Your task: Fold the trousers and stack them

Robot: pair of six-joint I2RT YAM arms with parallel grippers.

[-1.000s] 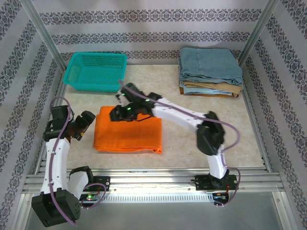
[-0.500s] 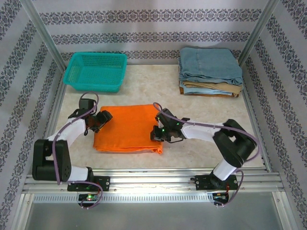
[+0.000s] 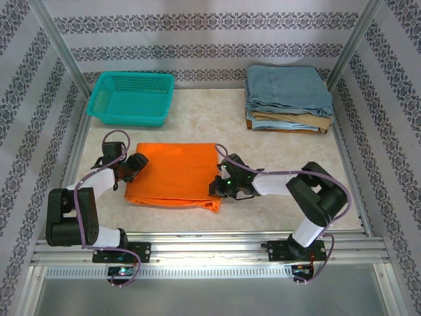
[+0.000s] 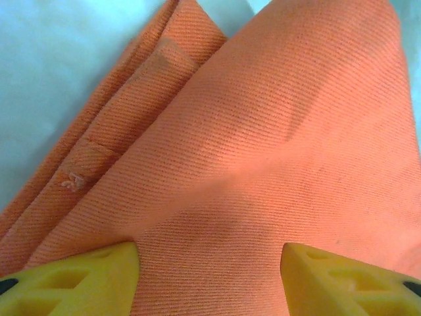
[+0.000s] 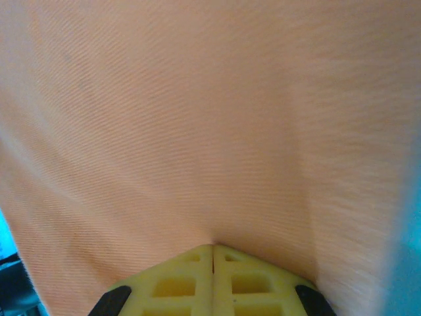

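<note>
Next, the right gripper slides the trousers across onto clear tabletop before the folded stack, beside itself and away from the teal basket, and releases them.
The orange trousers lie folded into a flat rectangle on the table's left front. My left gripper sits at their left edge. In the left wrist view it is open, its yellow fingertips wide apart over the folded layers of the trousers. My right gripper is at the right edge near the front corner. In the right wrist view it is shut on the trousers, the cloth puckering at the closed fingertips.
A teal basket stands at the back left. A stack of folded light blue denim and tan trousers lies at the back right. The marble table is bounded by metal frame posts and patterned walls.
The right arm swung from the cloth's top back to its right edge and closed there. The left arm came down to the left edge. The trousers' left side shifted slightly.
</note>
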